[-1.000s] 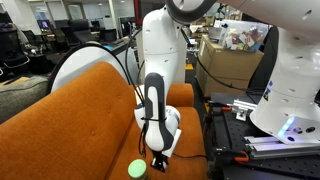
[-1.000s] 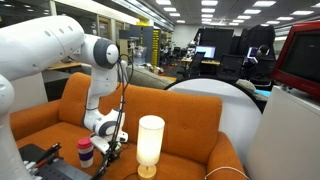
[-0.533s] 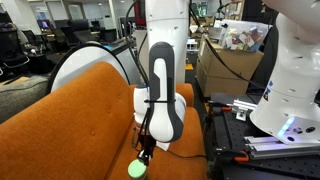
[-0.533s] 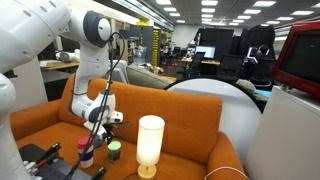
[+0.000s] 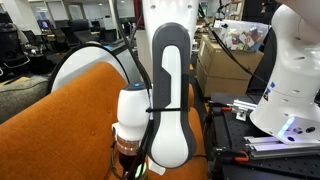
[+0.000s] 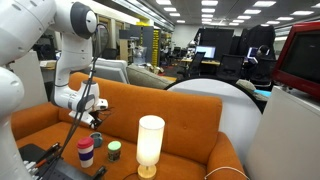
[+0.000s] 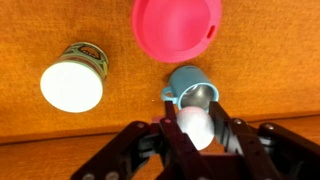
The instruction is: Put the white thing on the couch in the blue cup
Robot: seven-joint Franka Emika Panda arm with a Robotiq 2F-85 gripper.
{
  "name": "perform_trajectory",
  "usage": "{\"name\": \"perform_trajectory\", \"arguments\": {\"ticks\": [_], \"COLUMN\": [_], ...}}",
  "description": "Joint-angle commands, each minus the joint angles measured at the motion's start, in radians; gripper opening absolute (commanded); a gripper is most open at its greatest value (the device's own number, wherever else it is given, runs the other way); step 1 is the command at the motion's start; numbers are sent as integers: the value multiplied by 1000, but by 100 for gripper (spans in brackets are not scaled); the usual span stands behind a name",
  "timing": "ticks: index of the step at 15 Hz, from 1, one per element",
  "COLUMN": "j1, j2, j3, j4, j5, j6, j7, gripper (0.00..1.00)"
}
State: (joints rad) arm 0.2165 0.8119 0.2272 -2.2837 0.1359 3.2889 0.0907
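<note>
The blue cup's opening (image 6: pixel 97 135) (image 7: pixel 200 97) is below my gripper and faces the white thing, so my gripper should move down to it and let go of the white thing inside.
In the wrist view my gripper (image 7: pixel 197 135) is shut on the white thing (image 7: pixel 196 124), a small egg-like object held between the two fingers. The blue cup (image 7: pixel 192 88) lies just beyond the fingertips on the orange-brown couch (image 7: pixel 270 60), its opening turned toward the gripper. In an exterior view the gripper (image 6: pixel 96 117) hangs above the couch seat (image 6: pixel 190 115), up and to the left of the cups (image 6: pixel 86 152). In an exterior view the fingers and the blue cup are out of sight below the picture's lower edge.
A pink-red cup (image 7: pixel 177 28) stands right in front of the blue cup. A tall white lamp (image 6: pixel 150 145) stands on the seat, seen in an exterior view. A green round thing (image 6: pixel 114 150) lies between lamp and cups. Black equipment (image 5: pixel 235 130) borders the couch.
The arm has lifted off the couch seat and swung sideways and upward over the last second, carrying the white thing away from the green round thing.
</note>
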Motion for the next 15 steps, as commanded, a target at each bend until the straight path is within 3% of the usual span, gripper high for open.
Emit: {"name": "perform_trajectory", "arguments": {"ticks": [1,7,15], "j1": [93,253,300], "j2": [52,195,397], "j3": [-44,-133,-212], "j4": [93,361,714], "j5": [-23,-49,-128], "j6": [-62,-245,-483], "j7": [7,21,51], "gripper": [13,13,13]}}
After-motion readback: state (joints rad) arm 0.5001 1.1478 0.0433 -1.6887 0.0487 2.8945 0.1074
